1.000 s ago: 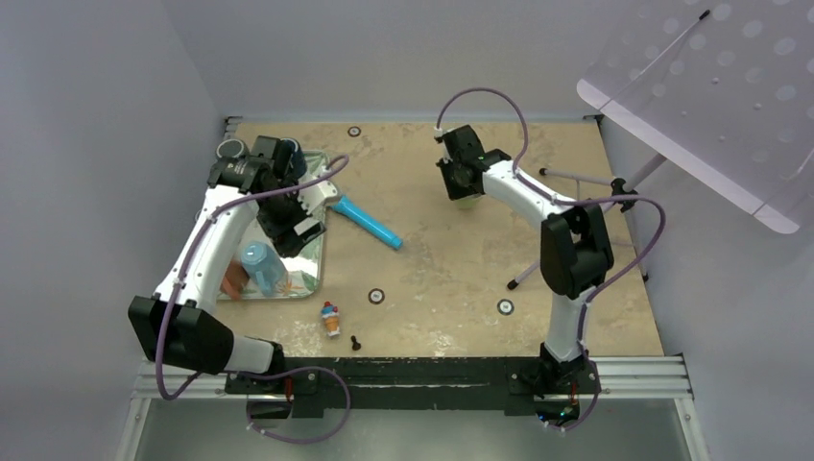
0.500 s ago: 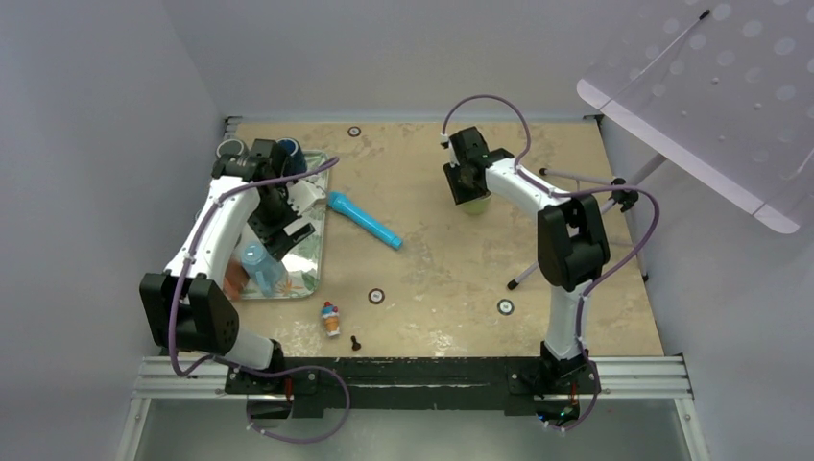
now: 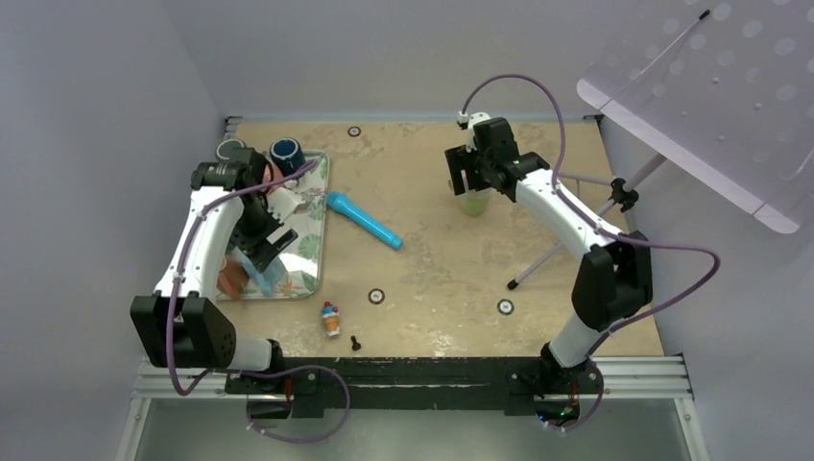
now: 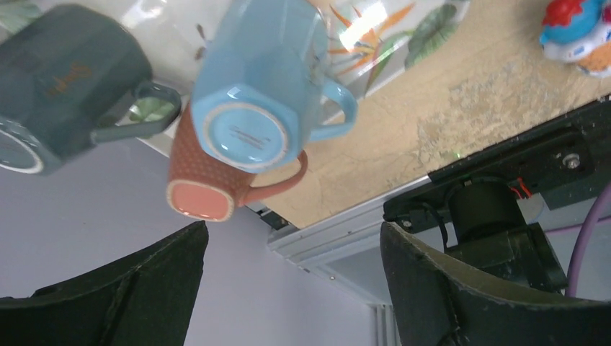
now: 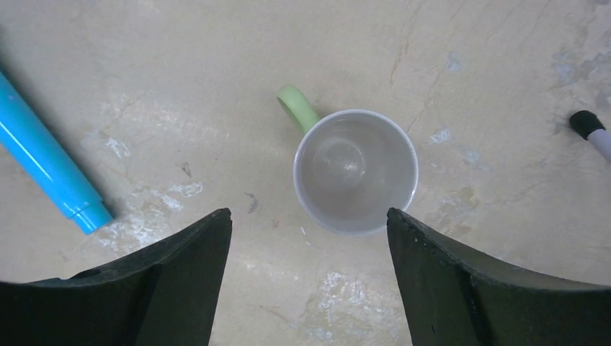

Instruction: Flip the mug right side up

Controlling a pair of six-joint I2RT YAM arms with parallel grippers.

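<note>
Next, my left gripper will swing to the right in the top view, turn and lower onto the light blue mug's handle (image 4: pixel 349 112), because that mug stands base up.
A pale green mug (image 5: pixel 355 171) stands upright on the table, mouth up and handle toward the upper left. My right gripper (image 5: pixel 308 216) hangs open above it with nothing between its fingers. From the top view the green mug (image 3: pixel 472 204) sits just below the right gripper (image 3: pixel 470 178). On the white, leaf-patterned tray (image 3: pixel 312 206) a light blue mug (image 4: pixel 266 79) stands upside down, base showing, against an orange mug (image 4: pixel 209 180). My left gripper (image 4: pixel 294 231) is open and empty, over that light blue mug (image 3: pixel 267 272).
A dark teal mug (image 4: pixel 58 79) is beside the blue one. A dark blue mug (image 3: pixel 286 154) and a grey one (image 3: pixel 230 149) stand at the tray's far end. A blue toy microphone (image 3: pixel 365 219), a small toy figure (image 3: pixel 330 319) and a black-tipped stick (image 3: pixel 538 264) lie on the table.
My right gripper has opened and let go of the green mug, rising off it. The left arm has slid toward the near end of the tray, over the light blue mug.
</note>
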